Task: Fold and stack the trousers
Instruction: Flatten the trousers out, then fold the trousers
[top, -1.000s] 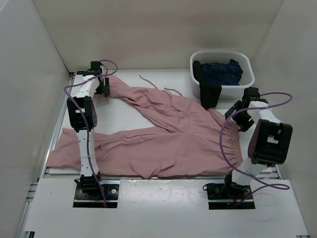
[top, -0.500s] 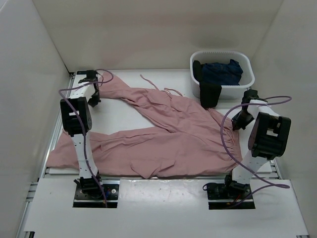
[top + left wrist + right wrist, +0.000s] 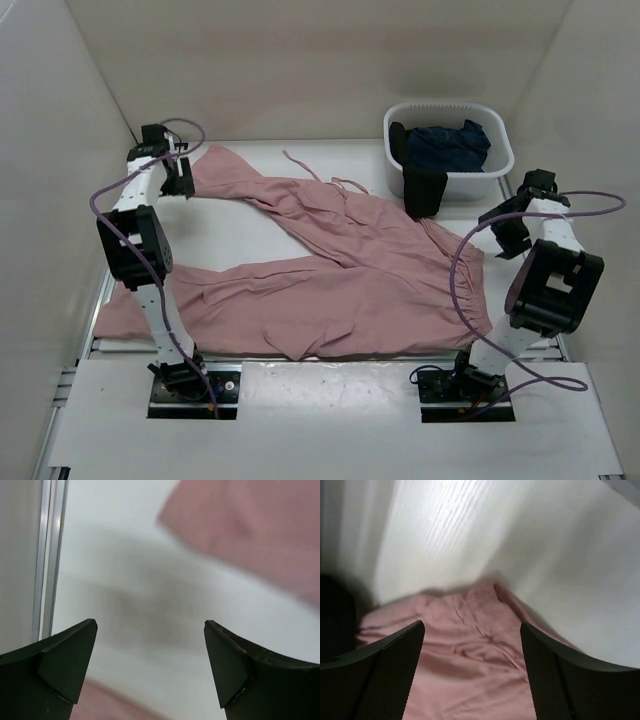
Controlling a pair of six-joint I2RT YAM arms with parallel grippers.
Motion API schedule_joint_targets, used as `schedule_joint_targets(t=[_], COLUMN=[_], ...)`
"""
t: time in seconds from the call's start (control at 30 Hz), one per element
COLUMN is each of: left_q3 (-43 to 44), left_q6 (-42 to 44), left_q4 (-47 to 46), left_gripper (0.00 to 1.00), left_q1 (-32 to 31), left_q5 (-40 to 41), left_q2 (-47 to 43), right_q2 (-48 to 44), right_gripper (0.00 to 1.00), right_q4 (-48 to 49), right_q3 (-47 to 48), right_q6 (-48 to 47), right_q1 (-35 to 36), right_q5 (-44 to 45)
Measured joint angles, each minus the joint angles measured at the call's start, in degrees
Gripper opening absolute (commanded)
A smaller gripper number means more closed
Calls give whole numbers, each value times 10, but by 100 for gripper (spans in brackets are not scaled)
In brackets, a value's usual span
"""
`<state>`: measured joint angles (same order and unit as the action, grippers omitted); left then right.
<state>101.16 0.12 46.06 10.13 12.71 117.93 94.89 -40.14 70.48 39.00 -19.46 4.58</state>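
The right gripper's open fingers still hang off the edge of the trousers, so the right gripper should next move down and to the left in the top view onto the waistband's far corner.
The dusty-pink trousers lie spread on the white table. The gathered waistband is at the right, one leg runs to the far left corner and the other along the near edge. My left gripper hangs open and empty just left of the far leg's hem. In the left wrist view, the left gripper has bare table between its fingers and pink fabric to the upper right. My right gripper is open and empty, off the waistband's right edge. In the right wrist view, the right gripper is above the pink fabric.
A white basket at the back right holds a dark navy garment, and a dark piece hangs over its front. An aluminium rail runs along the table's left edge. White walls enclose the table on three sides.
My left gripper has moved left and up, from over the far leg's hem to beside it. My right arm has swung right, away from the waistband. The trousers have barely shifted.
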Motion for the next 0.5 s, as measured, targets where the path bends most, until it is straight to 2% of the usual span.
schedule_joint_targets(t=[0.13, 0.2, 0.4, 0.5], left_q3=[201, 269, 303, 321], left_q6=[0, -1, -1, -3], left_q4=[0, -7, -10, -17], left_gripper=[100, 100, 100, 100], left_q1=[10, 12, 12, 10], left_q5=[-56, -74, -63, -59], left_q2=[129, 185, 278, 293], right_q2=[80, 112, 160, 162], right_gripper=[84, 84, 84, 84], right_q4=[16, 14, 0, -4], right_q3=[19, 28, 56, 58], right_q6=[24, 29, 37, 39], right_q1=[7, 13, 39, 48], right_q5=[-3, 5, 42, 54])
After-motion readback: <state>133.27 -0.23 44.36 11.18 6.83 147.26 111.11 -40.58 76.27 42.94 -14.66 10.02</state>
